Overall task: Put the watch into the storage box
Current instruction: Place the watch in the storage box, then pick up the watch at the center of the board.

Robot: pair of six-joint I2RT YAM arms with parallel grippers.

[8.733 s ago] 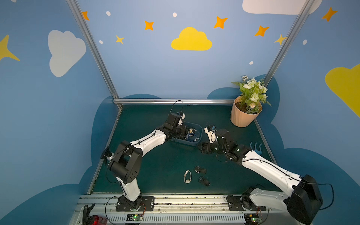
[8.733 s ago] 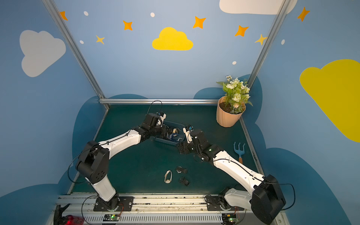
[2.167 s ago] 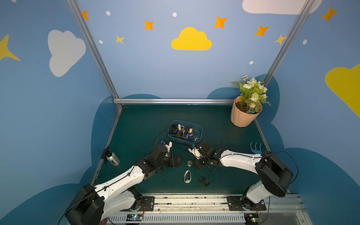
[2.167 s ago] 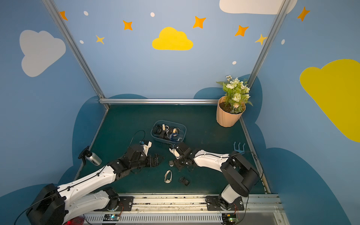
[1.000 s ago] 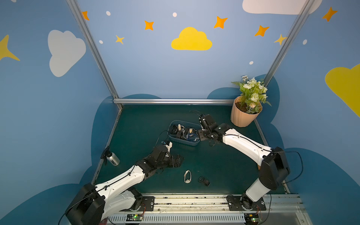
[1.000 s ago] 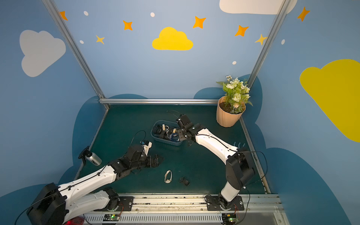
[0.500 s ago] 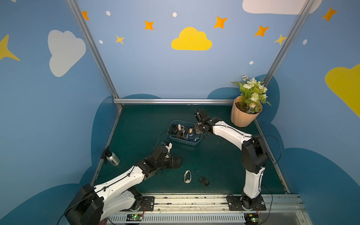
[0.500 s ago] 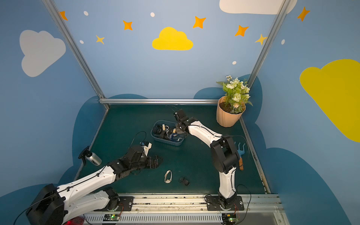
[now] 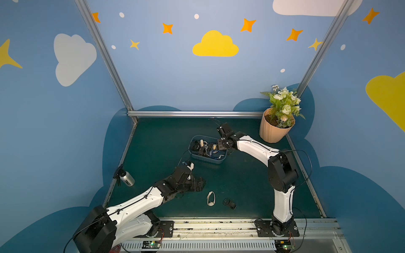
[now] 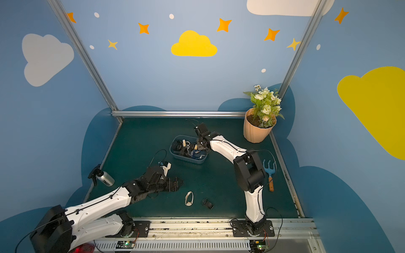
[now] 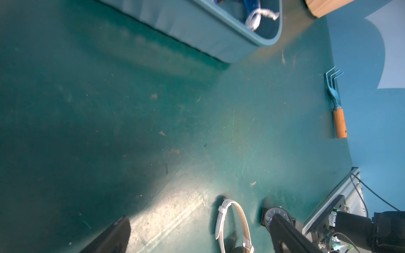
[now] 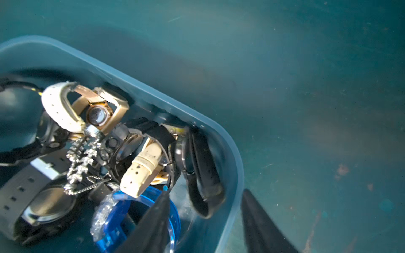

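The white strap's open loop leaves room for a finger inside, so I should next move my left gripper down and back onto the strap's side away from the neighboring black watch.
The blue-grey storage box (image 9: 206, 161) (image 10: 186, 159) (image 12: 232, 153) sits mid-table and holds several watches. My right gripper (image 9: 222, 147) (image 10: 202, 147) (image 12: 205, 192) hangs open over its right end, one finger inside the wall and one outside. A black watch (image 12: 203, 173) lies free against that wall between the fingers. A white-strapped watch (image 9: 210, 198) (image 10: 189, 198) (image 11: 232, 223) and a black watch (image 9: 229, 203) (image 10: 207, 203) (image 11: 268, 216) lie near the front edge. My left gripper (image 9: 200, 184) (image 10: 177, 184) (image 11: 200, 218) is open, low, just left of the white one.
A peach flowerpot (image 9: 274, 132) (image 10: 256, 132) stands at the back right. A blue garden fork (image 10: 269, 173) (image 11: 335, 105) lies along the right edge, and a metal spray bottle (image 9: 127, 178) (image 10: 105, 178) at the left edge. The metal rail (image 9: 208, 225) borders the front.
My right gripper has gone from shut to open above the box's right end, and the black watch it carried now lies in the box. The left arm has hardly moved.
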